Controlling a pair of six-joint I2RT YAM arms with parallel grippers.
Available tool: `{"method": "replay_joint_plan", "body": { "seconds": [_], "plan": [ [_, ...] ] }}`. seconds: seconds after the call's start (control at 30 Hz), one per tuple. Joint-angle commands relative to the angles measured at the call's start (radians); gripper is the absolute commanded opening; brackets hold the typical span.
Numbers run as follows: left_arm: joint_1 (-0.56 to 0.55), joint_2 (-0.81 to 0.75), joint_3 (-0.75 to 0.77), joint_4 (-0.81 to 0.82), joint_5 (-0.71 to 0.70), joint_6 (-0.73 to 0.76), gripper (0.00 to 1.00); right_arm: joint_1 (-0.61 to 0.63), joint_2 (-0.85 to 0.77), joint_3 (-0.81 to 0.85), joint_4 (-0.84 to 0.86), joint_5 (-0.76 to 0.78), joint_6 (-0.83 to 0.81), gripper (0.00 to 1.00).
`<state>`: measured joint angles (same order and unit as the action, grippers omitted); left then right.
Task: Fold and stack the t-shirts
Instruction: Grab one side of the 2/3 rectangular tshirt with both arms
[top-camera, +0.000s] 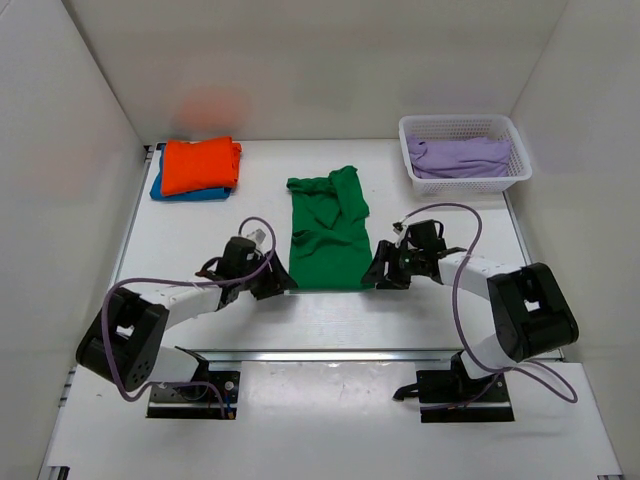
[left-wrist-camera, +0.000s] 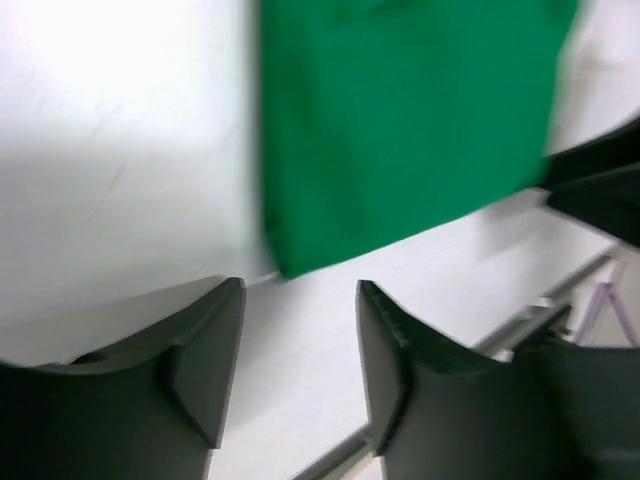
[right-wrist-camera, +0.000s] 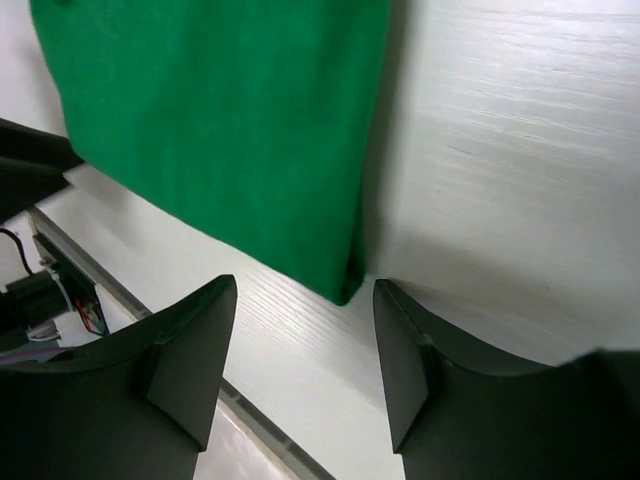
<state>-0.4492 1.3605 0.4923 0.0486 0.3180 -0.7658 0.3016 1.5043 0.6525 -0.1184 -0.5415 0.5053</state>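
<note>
I should ease my right gripper farther over the cloth and close it, because the green t-shirt's near corner on the basket's side (top-camera: 369, 287) (right-wrist-camera: 342, 292) points between its open fingers.
The green t-shirt (top-camera: 327, 232) lies folded into a long strip in the middle of the table, its sleeves bunched at the far end. My left gripper (top-camera: 281, 283) is open and empty at the shirt's near left corner (left-wrist-camera: 285, 262). My right gripper (top-camera: 376, 276) is open and empty at the near right corner (right-wrist-camera: 345, 288). Neither touches the cloth. The orange t-shirt (top-camera: 200, 164) lies folded on top of the folded blue t-shirt (top-camera: 175, 190) at the far left.
A white basket (top-camera: 465, 127) with purple cloth (top-camera: 457, 155) in it stands at the far right. A metal rail (top-camera: 330, 354) runs along the table's near edge. White walls enclose the table on three sides.
</note>
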Motion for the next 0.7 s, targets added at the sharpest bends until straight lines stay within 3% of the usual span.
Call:
{"method": "replay_joint_plan", "body": {
  "seconds": [0.0, 0.1, 0.2, 0.3, 0.43, 0.5, 0.53, 0.57, 0.67],
  "plan": [
    [-0.039, -0.06, -0.053, 0.0, -0.132, -0.052, 0.64, 0.017, -0.015, -0.062, 0.112, 0.07, 0.071, 0.54],
    [-0.052, -0.058, -0.063, 0.008, -0.164, -0.069, 0.67, 0.022, -0.012, -0.094, 0.164, 0.089, 0.104, 0.53],
    [-0.074, -0.018, -0.043, 0.007, -0.187, -0.078, 0.61, 0.024, 0.007, -0.105, 0.189, 0.087, 0.11, 0.52],
    [-0.098, 0.023, -0.034, 0.034, -0.206, -0.112, 0.67, 0.05, 0.034, -0.091, 0.177, 0.101, 0.114, 0.53],
    [-0.112, 0.087, -0.011, 0.089, -0.214, -0.145, 0.65, 0.079, 0.057, -0.091, 0.171, 0.123, 0.16, 0.48],
    [-0.118, 0.124, 0.011, 0.117, -0.203, -0.153, 0.52, 0.094, 0.063, -0.105, 0.2, 0.12, 0.17, 0.27],
    [-0.118, 0.149, 0.026, 0.125, -0.177, -0.142, 0.26, 0.085, 0.071, -0.091, 0.203, 0.109, 0.168, 0.01],
    [-0.109, 0.173, 0.061, 0.126, -0.154, -0.142, 0.0, 0.083, 0.077, -0.065, 0.195, 0.107, 0.168, 0.0],
    [-0.072, 0.142, 0.17, 0.036, -0.105, -0.07, 0.0, 0.068, 0.06, 0.046, 0.065, 0.083, 0.089, 0.0]
  ]
}}
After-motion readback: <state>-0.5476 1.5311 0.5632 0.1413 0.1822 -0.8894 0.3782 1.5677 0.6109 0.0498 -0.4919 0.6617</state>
